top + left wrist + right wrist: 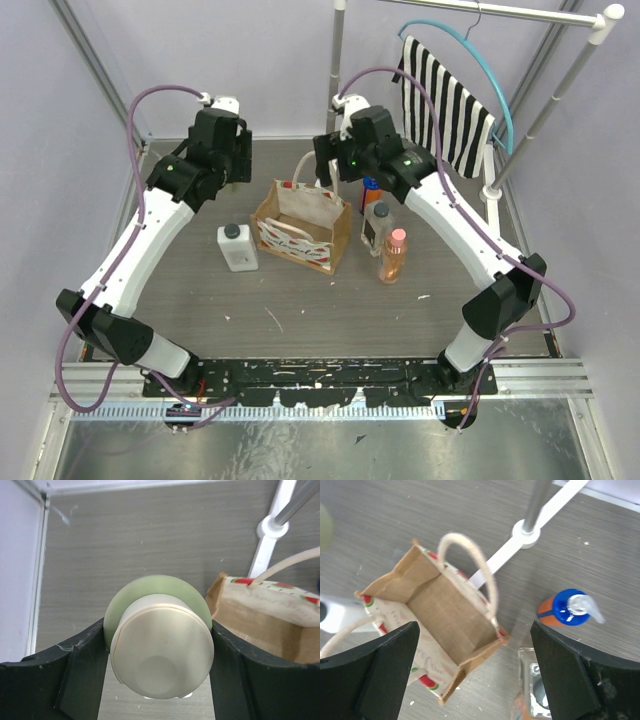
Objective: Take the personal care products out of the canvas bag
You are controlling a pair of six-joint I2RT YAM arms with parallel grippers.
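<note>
The spot beside the bag is clear, so the robot will next move its left gripper down to the bare tabletop behind the white black-capped bottle point(237, 247) and let go of the pale green bottle.
The canvas bag point(305, 225) stands open mid-table; the right wrist view shows its inside point(451, 614) with nothing in it. My left gripper point(240, 165) is behind the bag's left side, shut on a pale green bottle with a cream cap point(162, 650), held above the table beside the bag point(265, 625). My right gripper point(332, 160) is open and empty above the bag's far right corner point(474, 630). A white black-capped bottle point(237, 247) stands left of the bag. On its right stand an orange pink-capped bottle point(394, 255), a clear dark-capped one point(376, 225) and an orange blue-capped one point(371, 190) point(565, 611).
A black-and-white striped cloth point(445, 100) hangs on a blue hanger from a rack at the back right. The rack's white base point(492, 190) and a second pole base point(526, 532) stand on the table, one behind the bag, the other at the far right.
</note>
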